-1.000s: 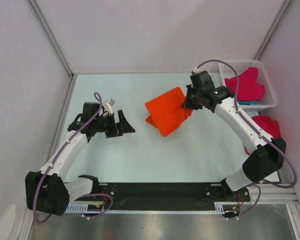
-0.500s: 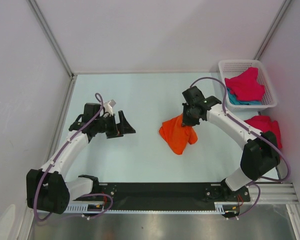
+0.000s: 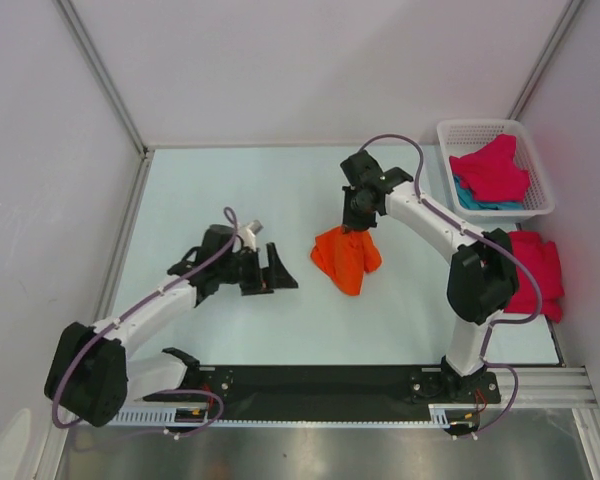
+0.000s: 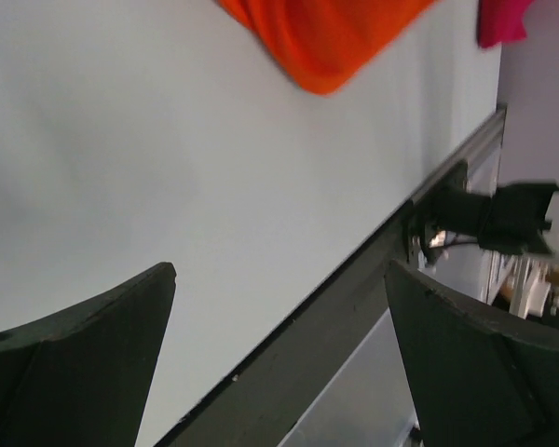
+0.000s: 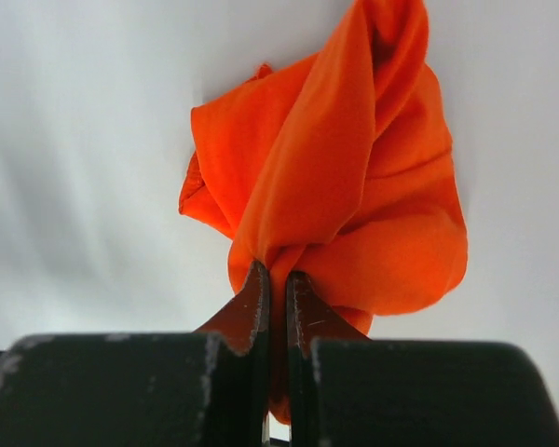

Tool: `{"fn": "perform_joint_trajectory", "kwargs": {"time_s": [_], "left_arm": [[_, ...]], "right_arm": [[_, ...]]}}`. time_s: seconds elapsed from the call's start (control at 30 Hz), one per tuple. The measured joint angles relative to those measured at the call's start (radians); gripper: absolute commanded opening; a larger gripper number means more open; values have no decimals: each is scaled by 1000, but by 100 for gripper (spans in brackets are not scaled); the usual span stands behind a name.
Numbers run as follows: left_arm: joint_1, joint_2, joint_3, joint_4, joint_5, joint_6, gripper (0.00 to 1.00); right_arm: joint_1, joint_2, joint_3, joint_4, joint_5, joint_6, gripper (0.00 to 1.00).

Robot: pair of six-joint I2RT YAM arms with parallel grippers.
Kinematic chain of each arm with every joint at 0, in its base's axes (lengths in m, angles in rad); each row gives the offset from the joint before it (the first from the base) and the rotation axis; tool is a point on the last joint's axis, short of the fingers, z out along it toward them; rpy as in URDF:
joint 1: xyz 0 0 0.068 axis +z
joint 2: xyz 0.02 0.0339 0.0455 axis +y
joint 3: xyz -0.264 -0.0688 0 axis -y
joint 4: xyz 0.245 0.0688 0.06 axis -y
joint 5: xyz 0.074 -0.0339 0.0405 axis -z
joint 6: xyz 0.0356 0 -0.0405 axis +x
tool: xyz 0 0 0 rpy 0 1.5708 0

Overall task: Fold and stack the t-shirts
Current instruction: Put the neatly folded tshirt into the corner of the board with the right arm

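Note:
The right gripper has to move back, lower the orange t-shirt (image 3: 345, 260) and let go of it, because bare tabletop by the black bar (image 3: 380, 325) lies farther back and below it.
The bright orange t-shirt (image 3: 345, 260) hangs bunched from my right gripper (image 3: 354, 224), its lower part on the table centre. In the right wrist view the gripper (image 5: 278, 279) is shut on a pinch of the orange t-shirt (image 5: 354, 205). My left gripper (image 3: 278, 280) is open and empty, just left of the shirt; in the left wrist view (image 4: 279, 279) the orange t-shirt (image 4: 326, 37) lies ahead. One magenta-red t-shirt (image 3: 492, 170) lies over a teal t-shirt (image 3: 472, 200) in the basket. A second magenta-red t-shirt (image 3: 535, 272) lies on the table at the right.
The white mesh basket (image 3: 535, 150) stands at the back right corner. A black rail (image 3: 320, 380) runs along the near table edge, also shown in the left wrist view (image 4: 335, 326). Grey walls close the left, back and right sides.
My right gripper has carried the orange t-shirt left and toward the table centre, and the cloth has bunched up under it. My left gripper has moved right, toward the shirt.

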Motion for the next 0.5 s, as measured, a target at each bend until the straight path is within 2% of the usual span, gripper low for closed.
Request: {"fn": "perform_joint_trajectory", "kwargs": {"time_s": [0.13, 0.2, 0.37, 0.5], "left_arm": [[-251, 88, -12, 149, -80, -98, 100], [-333, 164, -9, 217, -126, -134, 100], [-454, 335, 26, 304, -245, -183, 100], [-513, 374, 50, 349, -382, -187, 100]], "right_arm": [[16, 6, 9, 3, 0, 2, 0], [20, 6, 8, 5, 0, 2, 0], [21, 3, -19, 13, 1, 6, 0], [24, -17, -61, 13, 4, 10, 0]]}}
